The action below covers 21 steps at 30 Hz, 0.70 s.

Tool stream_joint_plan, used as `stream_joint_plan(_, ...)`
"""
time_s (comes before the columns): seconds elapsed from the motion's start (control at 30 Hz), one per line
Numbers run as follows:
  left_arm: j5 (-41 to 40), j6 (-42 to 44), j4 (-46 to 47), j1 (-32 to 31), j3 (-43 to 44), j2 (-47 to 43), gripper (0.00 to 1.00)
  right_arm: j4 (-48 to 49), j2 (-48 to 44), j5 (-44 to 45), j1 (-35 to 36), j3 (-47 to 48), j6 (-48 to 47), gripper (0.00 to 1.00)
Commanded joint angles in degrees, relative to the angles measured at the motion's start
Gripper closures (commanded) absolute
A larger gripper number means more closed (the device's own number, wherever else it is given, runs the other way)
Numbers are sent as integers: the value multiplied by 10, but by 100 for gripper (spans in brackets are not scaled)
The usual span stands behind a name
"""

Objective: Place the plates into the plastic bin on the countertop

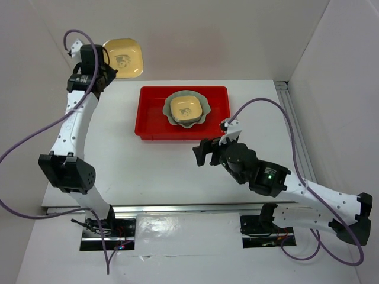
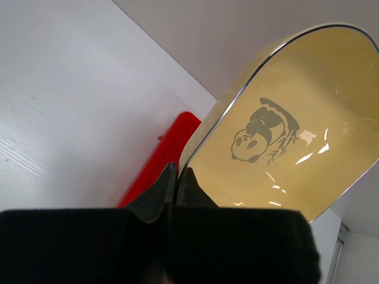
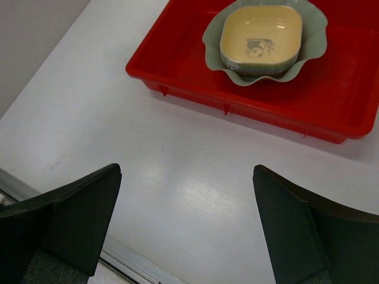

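I should next swing my left gripper to the right in the top view and lower it onto the top yellow dish to let go of the plate, because both have the same shape.
My left gripper is shut on the rim of a yellow plate with a panda print and holds it in the air at the far left, left of the red plastic bin. In the left wrist view the yellow plate fills the right side, pinched at its edge by my left gripper. In the bin sits the large pale green scalloped plate with a stack of small dishes, a yellow one on top. My right gripper is open and empty above the countertop, in front of the bin.
White walls enclose the surface at the back and sides. A metal rail runs along the near edge by the arm bases. Another rail runs down the right side.
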Motion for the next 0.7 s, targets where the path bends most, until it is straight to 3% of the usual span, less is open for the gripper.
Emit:
stream_joint_plan(0.0,39,16,-7,-50,-24,17,100,-11,-12,53,6,37,5,1)
stream_joint_plan(0.2,105,11,-27,-100,10,85,100,-54,-23,86,6,76,23,1)
stream_joint_plan(0.47,157,-70,-66,-118,44,166,100,-76,-34,99,6,93,48,1)
stream_joint_plan(0.67,136,-114,-99,-155,65,190,100,-76,-22,93,6,98,53,1)
